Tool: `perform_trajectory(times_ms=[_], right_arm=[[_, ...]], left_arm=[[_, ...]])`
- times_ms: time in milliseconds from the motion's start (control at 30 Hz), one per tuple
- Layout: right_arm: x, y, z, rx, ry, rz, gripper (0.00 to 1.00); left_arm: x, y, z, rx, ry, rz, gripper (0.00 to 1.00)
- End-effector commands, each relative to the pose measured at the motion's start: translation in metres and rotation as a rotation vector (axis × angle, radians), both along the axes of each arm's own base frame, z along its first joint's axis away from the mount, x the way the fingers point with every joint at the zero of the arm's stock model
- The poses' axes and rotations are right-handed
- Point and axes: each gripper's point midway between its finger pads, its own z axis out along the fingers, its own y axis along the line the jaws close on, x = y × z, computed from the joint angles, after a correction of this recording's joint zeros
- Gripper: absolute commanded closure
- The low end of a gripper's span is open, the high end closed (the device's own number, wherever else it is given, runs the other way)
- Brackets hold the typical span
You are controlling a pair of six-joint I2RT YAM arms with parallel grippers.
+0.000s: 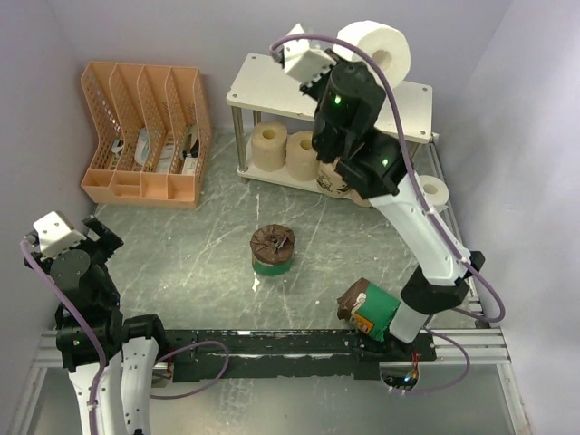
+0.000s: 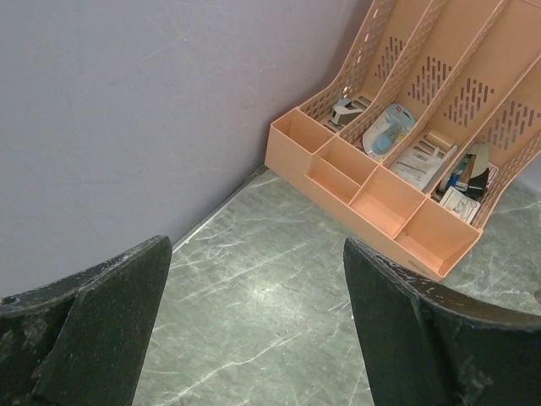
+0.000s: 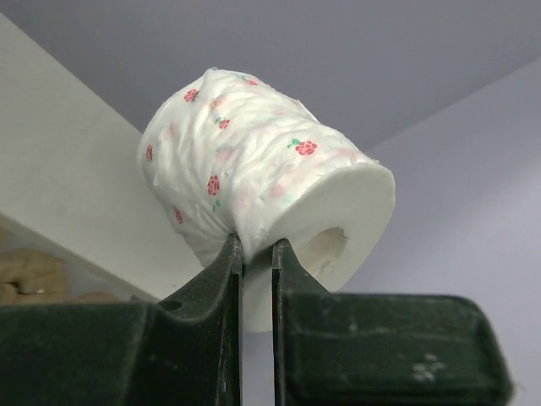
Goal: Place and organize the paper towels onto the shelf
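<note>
My right gripper will next move down and to the right in the top view and release the roll, because the top board's bare end (image 1: 404, 104) is below and to that side.
My right gripper (image 3: 256, 247) is shut on a white speckled paper towel roll (image 3: 254, 178), pinching its wall, and holds it above the shelf's top board (image 1: 263, 86); the roll also shows in the top view (image 1: 374, 47). Two beige rolls (image 1: 269, 145) stand on the shelf's lower board, with more partly hidden behind my right arm. Another white roll (image 1: 433, 191) sits by the shelf's right end. A green-banded roll (image 1: 273, 249) stands on the table's middle and another (image 1: 372, 311) lies near my right arm's base. My left gripper (image 2: 254, 321) is open and empty above the table at the left.
An orange slotted file organizer (image 1: 145, 131) with small stationery stands at the back left, also in the left wrist view (image 2: 406, 144). Grey walls enclose the table on the left, back and right. A black rail (image 1: 272, 349) runs along the near edge.
</note>
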Motion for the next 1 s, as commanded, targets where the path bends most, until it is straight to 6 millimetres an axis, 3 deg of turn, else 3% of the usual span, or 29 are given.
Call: perform_trajectory(times_ms=[0,333,633,800,967], right_arm=[[0.04,-0.025,-0.009,-0.016,0.032,0.0,1.0],[0.091,-0.073,-0.046,0.012,0.102,-0.074,1.0],[0.094,-0.083,-0.075,0.026,0.172,-0.087,1.0],[0.09,-0.095,-0.079,0.031,0.174,-0.1,1.0],[0.091,-0.092,-0.082,0.026,0.183,-0.084,1.0]], left_arm=[[0.003,-0.001,0.005,0.009,-0.026,-0.01,0.06],[0.005,-0.002,0.003,0.007,-0.022,-0.015,0.06],[0.006,-0.002,0.001,0.006,-0.019,-0.017,0.06],[0.005,-0.001,0.001,0.005,-0.019,-0.011,0.06],[0.005,-0.002,0.001,0.004,-0.022,-0.011,0.06]])
